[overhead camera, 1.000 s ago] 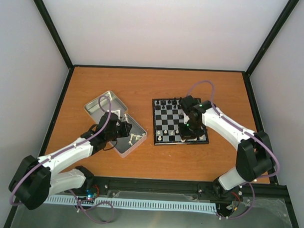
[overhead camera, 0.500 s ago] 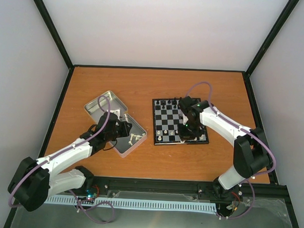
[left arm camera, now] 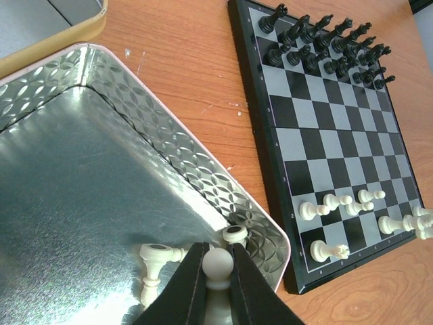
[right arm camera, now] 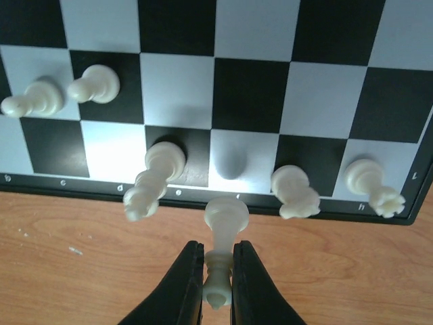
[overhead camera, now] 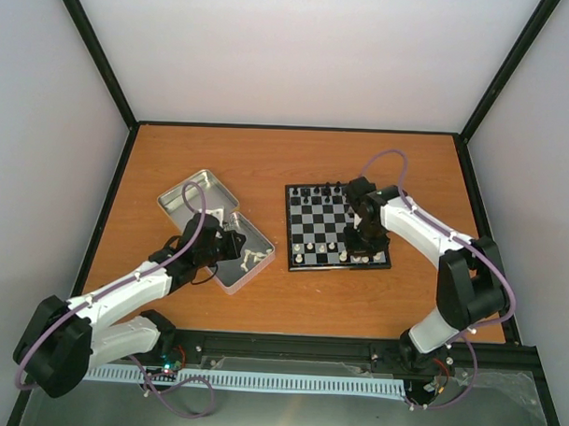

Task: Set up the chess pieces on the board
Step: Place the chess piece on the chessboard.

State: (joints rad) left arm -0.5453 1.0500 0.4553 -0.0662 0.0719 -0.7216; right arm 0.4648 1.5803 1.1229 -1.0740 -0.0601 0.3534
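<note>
The right gripper carries the piece left in the top view to the empty d square below next, then lowers it and releases it.
The board (overhead camera: 290, 228) lies right of centre, with black figures (overhead camera: 318, 191) along its far side. My left gripper (left arm camera: 218, 274) is shut on a round-headed white pawn (left arm camera: 218, 261) just above the tin's near corner. Two more white pieces (left arm camera: 154, 261) lie in that corner. My right gripper (right arm camera: 218, 281) is shut on the top of a slim white piece (right arm camera: 225, 220), whose base hangs over the board's (right arm camera: 247, 95) near border by the bare f square. White pieces (right arm camera: 154, 177) stand on either side of that square, pawns (right arm camera: 95, 82) one row further.
The open silver tin (overhead camera: 261, 261) sits left of the board, its lid (overhead camera: 196, 201) beside it at the far left. Black figures (left arm camera: 325, 44) fill the board's (left arm camera: 254, 122) two far rows. Bare wooden table surrounds both.
My right gripper has shifted a little to the right along the board's near edge with its white piece. The left arm has barely moved.
</note>
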